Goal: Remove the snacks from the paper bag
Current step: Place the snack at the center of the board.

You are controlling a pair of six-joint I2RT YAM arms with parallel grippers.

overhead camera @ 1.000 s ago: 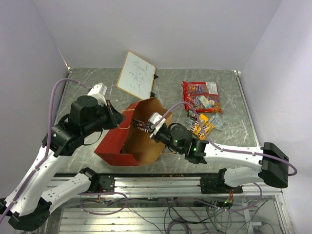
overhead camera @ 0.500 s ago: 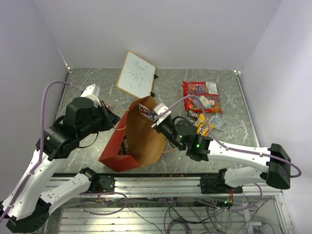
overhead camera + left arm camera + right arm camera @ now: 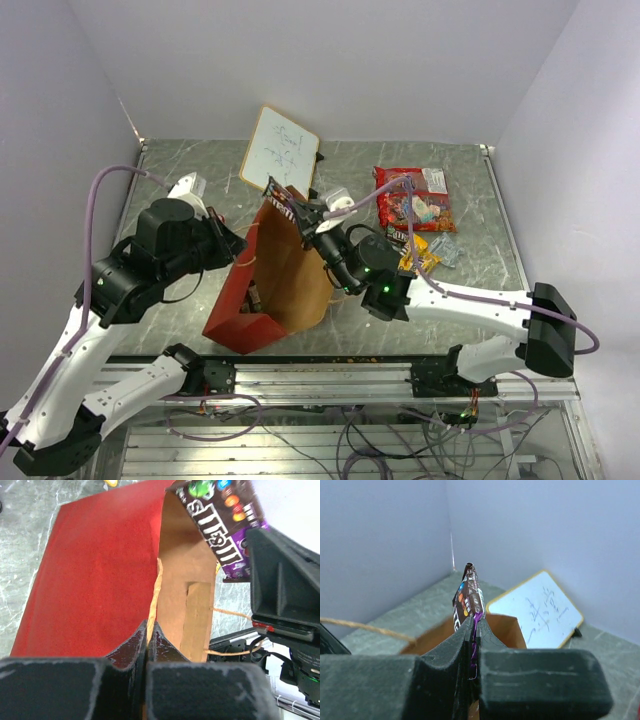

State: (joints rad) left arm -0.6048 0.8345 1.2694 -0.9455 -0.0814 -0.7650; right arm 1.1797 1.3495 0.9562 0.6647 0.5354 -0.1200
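I should move my right gripper to the right in the top view and down beside the small yellow packets to let go of the candy packet, since other snacks are there.
The red paper bag (image 3: 240,290) stands open on the table, brown inside (image 3: 185,580). My left gripper (image 3: 149,626) is shut on its tan handle (image 3: 155,592) at the left rim. My right gripper (image 3: 474,622) is shut on a dark brown/purple candy packet (image 3: 468,596) and holds it above the bag's mouth; the packet also shows in the top view (image 3: 282,200) and the left wrist view (image 3: 222,520). The large red candy bag (image 3: 413,197) and several small packets (image 3: 420,250) lie on the table to the right.
A white whiteboard (image 3: 280,152) leans at the back, just behind the paper bag. The table's front rail (image 3: 330,375) runs along the near edge. Walls close in on the left, back and right.
My right gripper has lifted the dark packet up out of the bag and toward the back. The bag has tipped more upright, and the left arm has shifted slightly with the handle.
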